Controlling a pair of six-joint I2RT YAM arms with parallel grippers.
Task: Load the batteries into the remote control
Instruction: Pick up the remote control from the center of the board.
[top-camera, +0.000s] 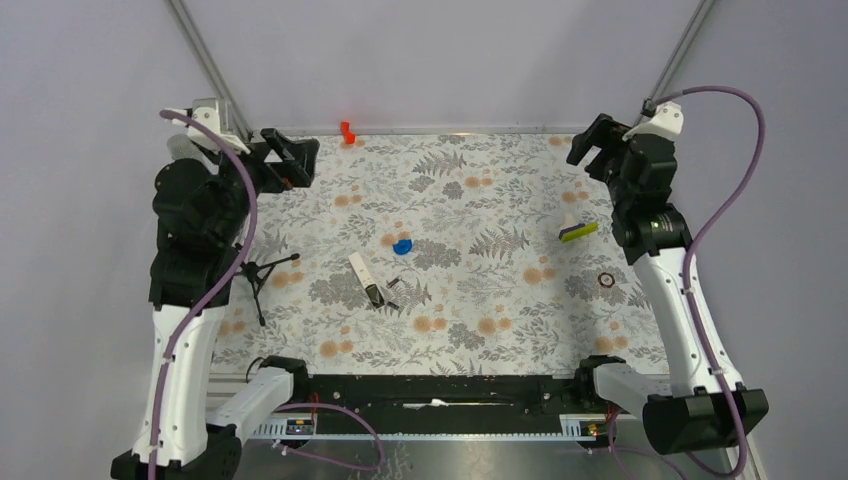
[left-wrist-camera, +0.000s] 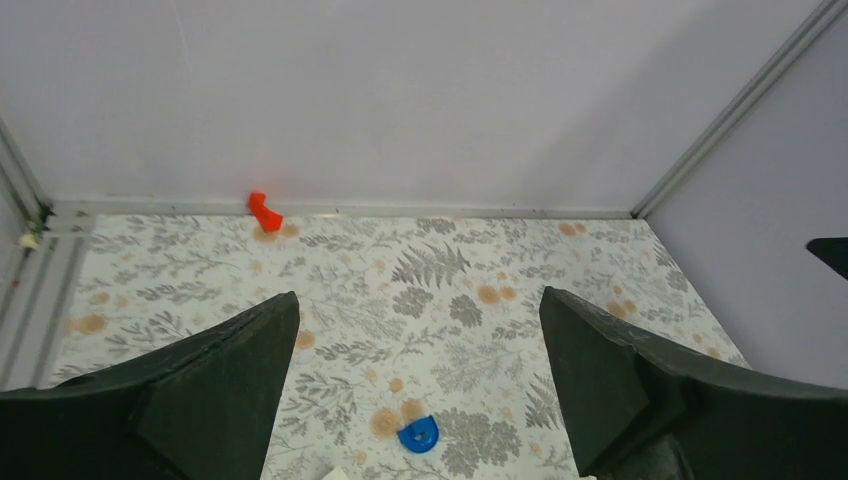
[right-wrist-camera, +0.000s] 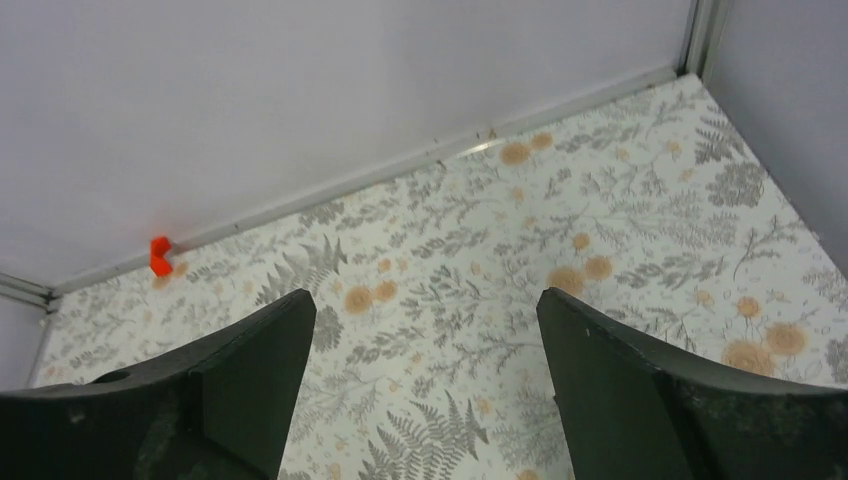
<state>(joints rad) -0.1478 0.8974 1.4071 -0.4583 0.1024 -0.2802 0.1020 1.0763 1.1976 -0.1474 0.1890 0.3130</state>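
The remote is below the robot's left gripper, to the gripper's right in the top view, so the gripper will go down there, tilting down onto the remote's far half (top-camera: 359, 267) (left-wrist-camera: 336, 474), clear of the remote's hollow.
The white remote control (top-camera: 363, 275) lies near the middle of the floral table, its dark recess at the near end. Two tiny dark batteries (top-camera: 393, 282) lie just right of that end, too small to see in detail. My left gripper (top-camera: 291, 160) is open and empty, raised at the far left, well away from the remote. In the left wrist view it (left-wrist-camera: 420, 300) looks over the far table. My right gripper (top-camera: 597, 146) is open and empty, raised at the far right. The right wrist view (right-wrist-camera: 425, 295) shows only patterned table between the fingers.
A blue blob (top-camera: 402, 245) lies just beyond the remote and shows in the left wrist view (left-wrist-camera: 419, 436). A red piece (top-camera: 347, 131) sits at the back wall. A yellow-and-purple item (top-camera: 578, 231) and a small dark ring (top-camera: 607, 280) lie right. A small black tripod (top-camera: 262, 272) stands left.
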